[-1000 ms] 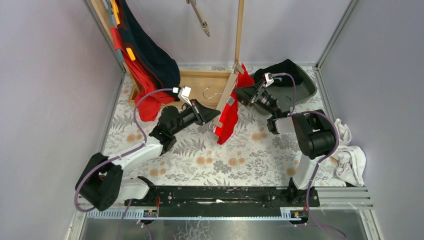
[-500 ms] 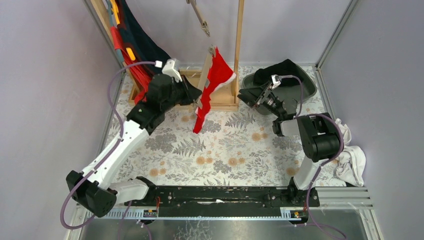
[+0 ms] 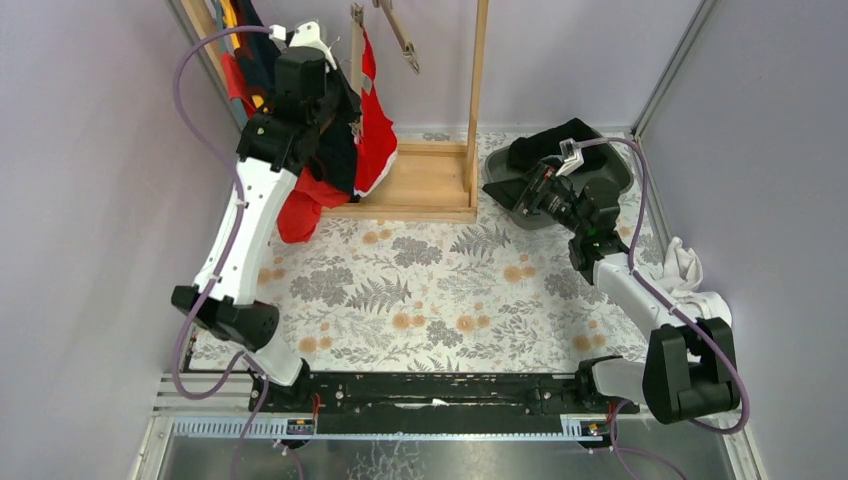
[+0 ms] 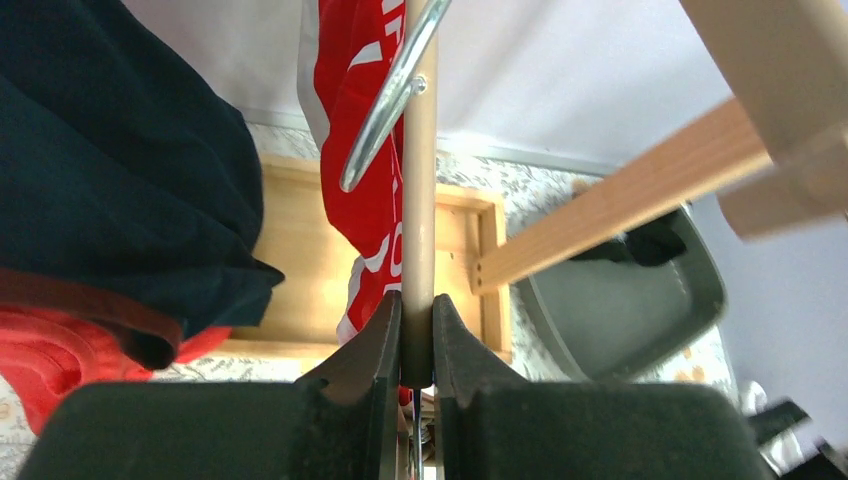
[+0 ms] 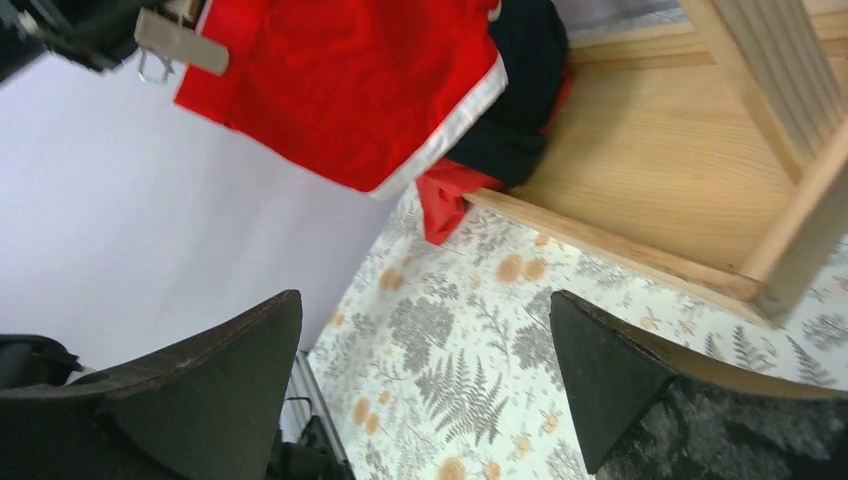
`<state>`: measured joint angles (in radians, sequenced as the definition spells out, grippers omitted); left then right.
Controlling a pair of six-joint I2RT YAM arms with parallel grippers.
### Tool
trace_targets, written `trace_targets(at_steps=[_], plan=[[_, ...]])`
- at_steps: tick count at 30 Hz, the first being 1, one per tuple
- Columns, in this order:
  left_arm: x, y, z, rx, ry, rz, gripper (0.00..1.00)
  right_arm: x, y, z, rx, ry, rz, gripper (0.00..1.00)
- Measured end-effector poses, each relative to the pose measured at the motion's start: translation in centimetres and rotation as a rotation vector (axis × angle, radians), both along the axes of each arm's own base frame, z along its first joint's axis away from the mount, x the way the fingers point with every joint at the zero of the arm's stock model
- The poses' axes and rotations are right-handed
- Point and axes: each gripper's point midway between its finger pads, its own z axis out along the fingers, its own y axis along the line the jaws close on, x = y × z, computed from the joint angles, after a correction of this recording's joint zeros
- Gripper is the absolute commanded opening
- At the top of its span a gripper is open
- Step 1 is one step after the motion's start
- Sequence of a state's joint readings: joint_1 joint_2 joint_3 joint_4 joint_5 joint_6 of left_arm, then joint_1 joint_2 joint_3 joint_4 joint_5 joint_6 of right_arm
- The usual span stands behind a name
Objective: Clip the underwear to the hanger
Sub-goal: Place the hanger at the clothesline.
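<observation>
My left gripper should next move outward over the wooden rack to the gap (image 3: 342,14) beside the empty hanger and let go there, because the red underwear (image 3: 375,120) already hangs clipped.
My left gripper (image 3: 340,95) is raised high at the back left and is shut on the wooden bar of the hanger (image 4: 419,180), with its metal hook (image 4: 385,100) beside the bar. The red underwear (image 3: 375,120) with white trim hangs clipped from the hanger beside the wooden rack; it also shows in the left wrist view (image 4: 360,150) and the right wrist view (image 5: 350,85), where a clip (image 5: 180,42) grips its corner. My right gripper (image 3: 530,190) is open and empty, over the grey bin's near edge.
A wooden rack (image 3: 420,185) with an upright post (image 3: 478,90) stands at the back. Dark blue and red garments (image 3: 300,190) hang at the left. A grey bin (image 3: 600,175) holds black cloth. White cloths (image 3: 695,300) lie at the right. An empty hanger (image 3: 398,35) hangs above.
My left arm has lifted the hanger with the red underwear up and to the back left, towards the hanging garments. My right arm has drawn back to the right, by the bin.
</observation>
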<state>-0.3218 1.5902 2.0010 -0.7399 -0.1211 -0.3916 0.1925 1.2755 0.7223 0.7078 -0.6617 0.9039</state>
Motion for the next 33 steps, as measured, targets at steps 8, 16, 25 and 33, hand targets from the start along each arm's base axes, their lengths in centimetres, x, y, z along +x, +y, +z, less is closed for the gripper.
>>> trace_targets(at_steps=[8,16,25,33], plan=[[4.6,2.4,-1.6,0.100,0.020,0.085,0.00,-0.4,-0.6,-2.8,-0.102,0.065,-0.025,0.99],[6.6,5.0,0.8,0.110,-0.091,0.150,0.00,-0.3,-0.7,-3.4,-0.116,0.082,-0.028,0.99],[8.0,5.8,4.7,0.115,-0.249,0.178,0.00,-0.5,-0.6,-4.0,-0.111,0.090,-0.019,0.99],[9.8,6.3,8.3,0.106,-0.377,0.197,0.00,-0.6,-0.5,-3.9,-0.099,0.081,-0.010,0.99]])
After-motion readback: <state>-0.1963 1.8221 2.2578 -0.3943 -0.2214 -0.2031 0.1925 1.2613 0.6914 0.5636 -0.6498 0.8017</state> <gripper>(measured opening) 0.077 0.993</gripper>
